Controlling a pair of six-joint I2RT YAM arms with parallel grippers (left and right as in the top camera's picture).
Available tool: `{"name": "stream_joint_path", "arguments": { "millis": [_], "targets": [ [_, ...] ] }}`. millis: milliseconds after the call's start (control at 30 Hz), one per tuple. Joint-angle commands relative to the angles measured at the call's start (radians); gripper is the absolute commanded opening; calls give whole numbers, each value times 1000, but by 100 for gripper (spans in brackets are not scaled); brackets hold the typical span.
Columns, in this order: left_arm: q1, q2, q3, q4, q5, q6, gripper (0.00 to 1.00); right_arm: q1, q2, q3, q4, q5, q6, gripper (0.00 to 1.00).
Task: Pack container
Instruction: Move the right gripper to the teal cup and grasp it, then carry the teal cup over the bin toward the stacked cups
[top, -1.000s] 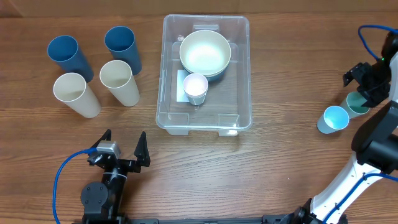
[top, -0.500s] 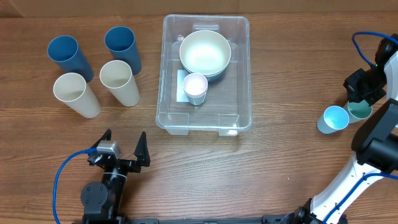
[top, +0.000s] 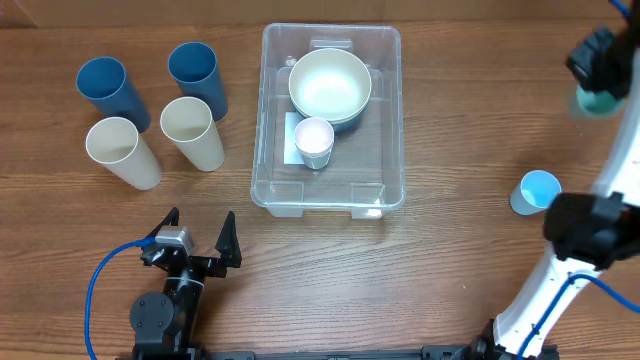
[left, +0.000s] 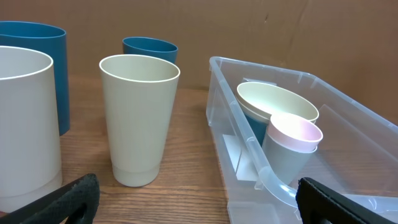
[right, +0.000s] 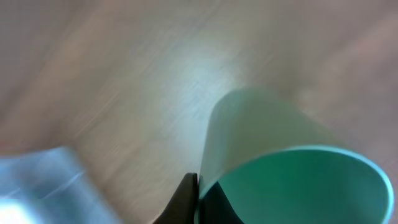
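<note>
The container's pale pink cup (top: 314, 134) opens upward. I should swing my right gripper left in the overhead view and down, then release the green cup (top: 601, 101) inside it.
The container (top: 385, 150) is a big clear bin in the middle of the table, with a white bowl (top: 330, 82) and a small pale pink cup (top: 314, 138) inside. In the left wrist view the container (left: 231, 118) is at the right. My right gripper (top: 597, 80) is raised at the far right edge, shut on the rim of a green cup (top: 601, 101). The right wrist view is blurred but shows the jaws (right: 198, 186) pinching the green cup (right: 298, 180) wall. My left gripper (top: 195, 245) rests open near the front left, its jaws (left: 196, 193) wide apart and empty.
Two tall blue cups (top: 103, 85) (top: 195, 70) and two tall cream cups (top: 118, 148) (top: 190, 128) stand left of the container. A small light blue cup (top: 537, 190) stands on the table at the right, beside the middle of my right arm.
My right gripper closed on the green cup's rim and lifted it away from the light blue cup, toward the far right. The left arm has not moved.
</note>
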Motion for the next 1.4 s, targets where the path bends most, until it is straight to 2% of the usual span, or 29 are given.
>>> {"name": "stream_joint_path", "arguments": {
  "millis": [0, 233, 400, 667, 933, 1167, 1200, 1233, 1267, 1300, 1367],
  "targets": [
    [-4, -8, -3, -2, -5, 20, 100, 211, -34, 134, -12, -48, -63, 4],
    [-4, -8, -3, -2, -6, 20, 100, 640, -41, 89, -11, 12, -63, 4],
    [-4, -8, -3, -2, -5, 20, 100, 817, -39, -14, 0, 61, -61, 4],
    [-4, -8, -3, -2, -5, 20, 100, 893, -39, -285, 155, 30, -60, 4],
    [-4, -8, -3, -2, -6, 20, 100, 933, -39, -308, 250, -34, -85, 4],
    [-4, -8, -3, -2, -5, 20, 100, 937, -37, -315, 257, -34, -85, 4],
    [-4, -8, -3, -2, -5, 20, 100, 937, -37, -323, 260, -34, -85, 20],
    [-4, -8, -3, -2, -6, 20, 100, 937, -37, -333, 261, -34, -85, 42],
    [-4, -8, -3, -2, -5, 20, 100, 937, -37, -344, 264, -34, -85, 53],
    [-4, -8, -3, -2, -5, 20, 100, 937, -37, -353, 266, -34, -85, 62],
    [-4, -8, -3, -2, -5, 20, 100, 937, -37, -359, 266, -33, -86, 64]
  ]
}}
